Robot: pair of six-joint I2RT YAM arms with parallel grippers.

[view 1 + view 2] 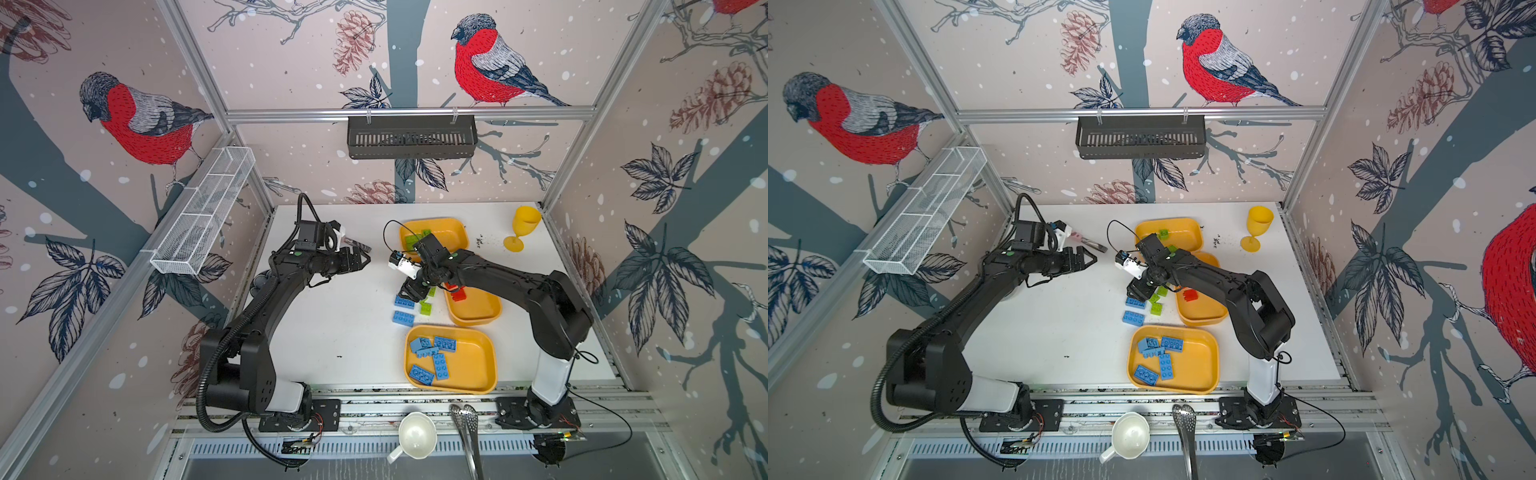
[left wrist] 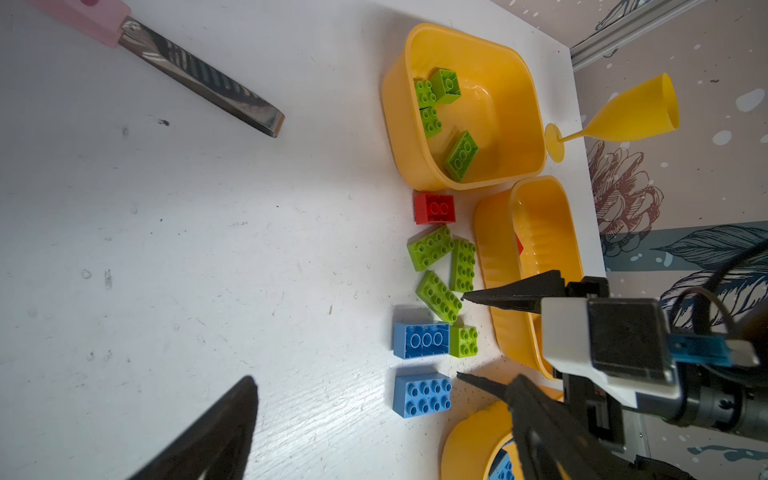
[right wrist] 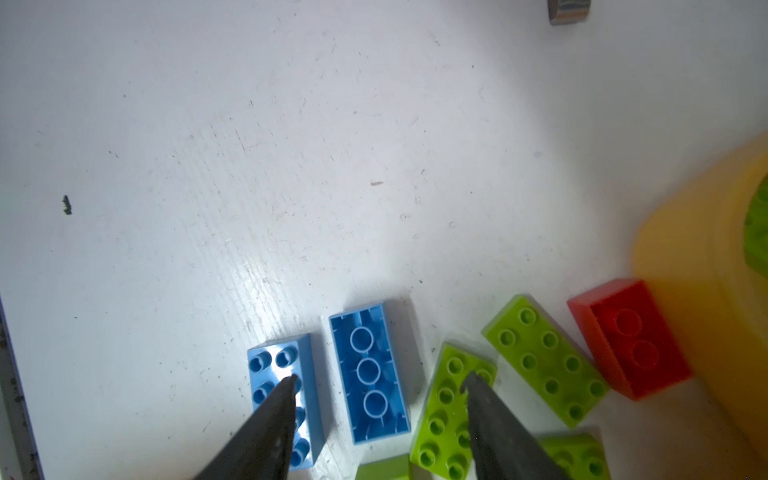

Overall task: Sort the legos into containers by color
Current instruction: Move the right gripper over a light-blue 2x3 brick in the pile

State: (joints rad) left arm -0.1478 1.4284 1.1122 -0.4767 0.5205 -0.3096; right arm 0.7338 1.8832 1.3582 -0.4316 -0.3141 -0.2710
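My right gripper is above the upside-down blue brick (image 1: pixel 404 302) (image 3: pixel 368 370), which lies on the tabletop, so it should go down with its fingers open around the brick's long sides.
Three yellow-orange trays stand right of the middle: the far one (image 1: pixel 455 235) holds green legos (image 2: pixel 461 156), the middle one (image 1: pixel 478 311) a red lego (image 1: pixel 1190 295), and the near one (image 1: pixel 473 368) several blue legos (image 1: pixel 1167 365). Loose on the table lie an upside-down blue brick (image 3: pixel 368 370), a studded blue brick (image 3: pixel 270 361), several green bricks (image 3: pixel 544 357) and a red brick (image 3: pixel 627 336). My right gripper (image 3: pixel 380 378) is open, with its jaws either side of the upside-down blue brick. My left gripper (image 1: pixel 360 259) hangs open and empty left of the bricks.
A yellow goblet (image 1: pixel 521 226) stands at the back right corner. A pink-handled metal tool (image 2: pixel 199 75) lies at the back left. A white cup (image 1: pixel 417 434) and a slotted metal utensil (image 1: pixel 467 419) lie off the table's front edge. A white wire basket (image 1: pixel 208 208) hangs on the left wall.
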